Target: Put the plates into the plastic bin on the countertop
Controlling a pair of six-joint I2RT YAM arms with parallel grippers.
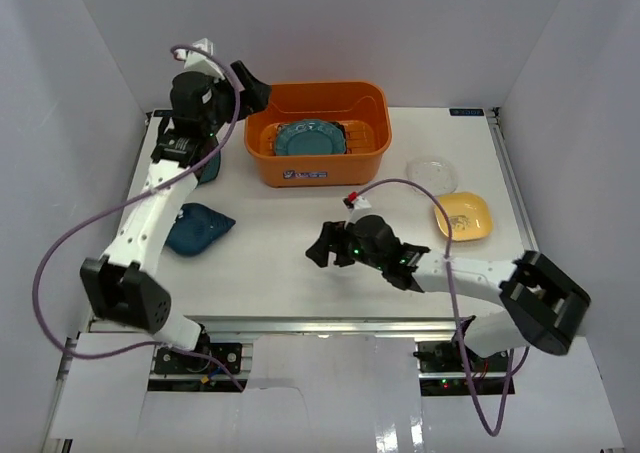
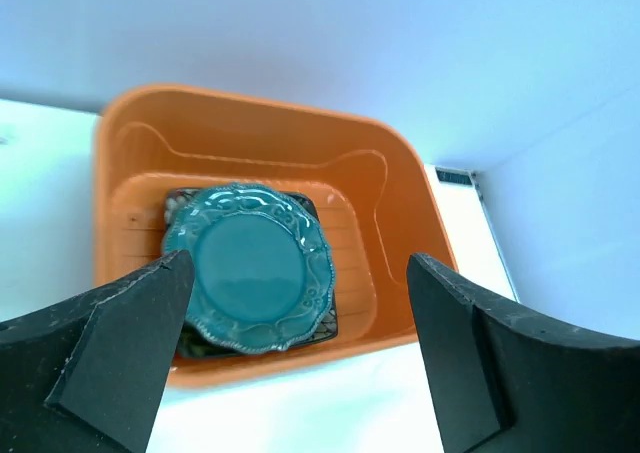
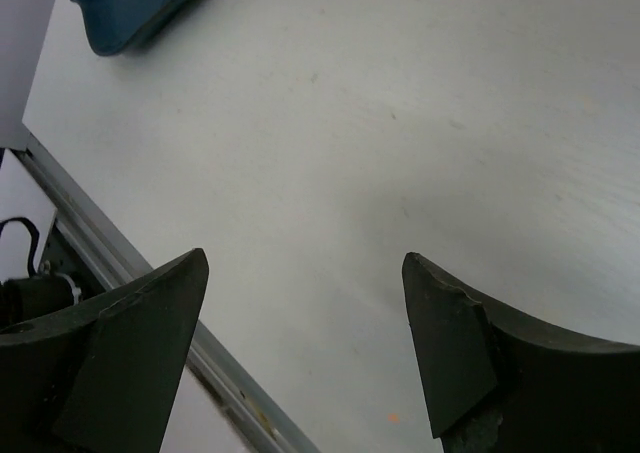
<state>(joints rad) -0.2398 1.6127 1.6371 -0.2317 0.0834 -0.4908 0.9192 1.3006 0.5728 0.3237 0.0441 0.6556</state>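
The dark teal plate's pointed corner (image 1: pixel 229 221) faces bare countertop, so my right gripper moves to the left in the top view next and closes on the plate's rim.
The orange plastic bin (image 1: pixel 370 143) stands at the back middle of the white countertop (image 1: pixel 280 263). In it a teal scalloped round plate (image 1: pixel 310 138) lies on a black square plate (image 1: pixel 352 131); both also show in the left wrist view, the teal plate (image 2: pixel 250 268) on the black one (image 2: pixel 328 325) in the bin (image 2: pixel 400 203). My left gripper (image 1: pixel 258 91) hangs open and empty above the bin's left end (image 2: pixel 298 263). My right gripper (image 1: pixel 322 248) is open and empty low over bare countertop (image 3: pixel 304 257). A dark teal plate (image 1: pixel 198 228) lies at the left (image 3: pixel 130 3).
A clear glass plate (image 1: pixel 433 173) and a yellow plate (image 1: pixel 463 216) lie on the right side. Another dark teal piece (image 1: pixel 212 165) shows partly behind the left arm. The metal edge rail (image 3: pixel 150 303) runs close to the right gripper. White walls enclose the table.
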